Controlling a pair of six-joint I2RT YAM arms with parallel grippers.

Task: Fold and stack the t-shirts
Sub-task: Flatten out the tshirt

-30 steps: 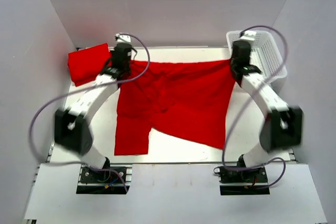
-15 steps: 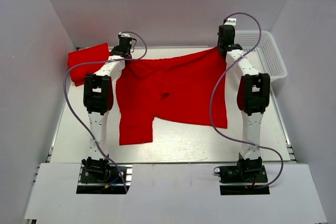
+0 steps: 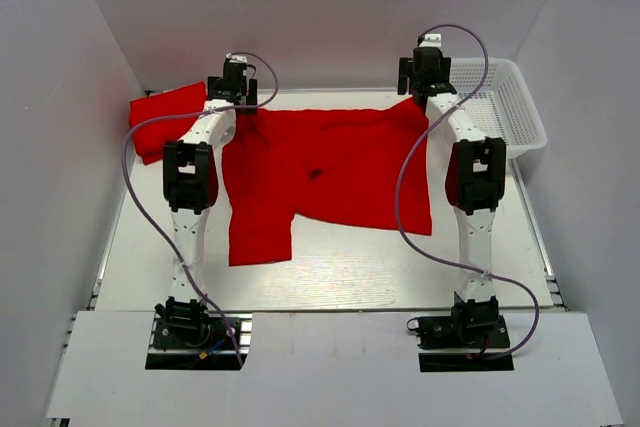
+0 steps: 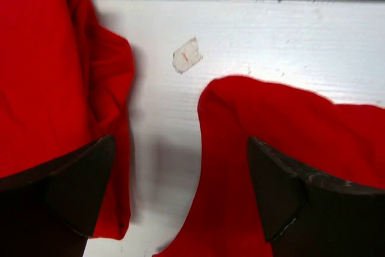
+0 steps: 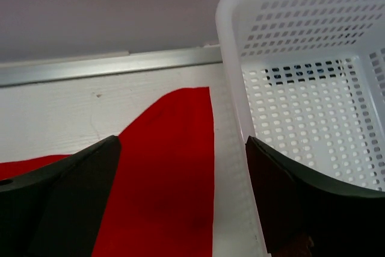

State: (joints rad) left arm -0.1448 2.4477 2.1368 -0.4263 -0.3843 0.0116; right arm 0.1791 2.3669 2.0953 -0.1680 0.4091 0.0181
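Observation:
The robot is going to swing its left gripper back and toward the middle of the spread shirt next, then bring it down onto the fold of cloth (image 3: 315,173).
One red t-shirt (image 3: 330,172) lies spread flat on the white table, one sleeve reaching toward the near left. A second red t-shirt (image 3: 160,122) sits folded at the far left. My left gripper (image 3: 233,97) hovers open over the spread shirt's far left corner (image 4: 289,124), with the folded shirt (image 4: 48,76) beside its left finger. Over the far right corner (image 5: 168,167) my right gripper (image 3: 421,87) also stands open. Neither holds cloth: in each wrist view the fingers (image 4: 283,197) (image 5: 289,203) stand wide apart above the fabric.
A white mesh basket (image 3: 530,132) stands at the far right corner, its rim (image 5: 231,88) just right of the right gripper. A metal rail (image 5: 108,67) runs along the table's far edge. White walls close in the back and sides. A small scuffed patch (image 4: 186,55) marks the table.
Both grippers have opened and let go of the spread shirt's far corners. The shirt, held stretched between them before, now rests flat. Both arms have straightened toward the back of the table.

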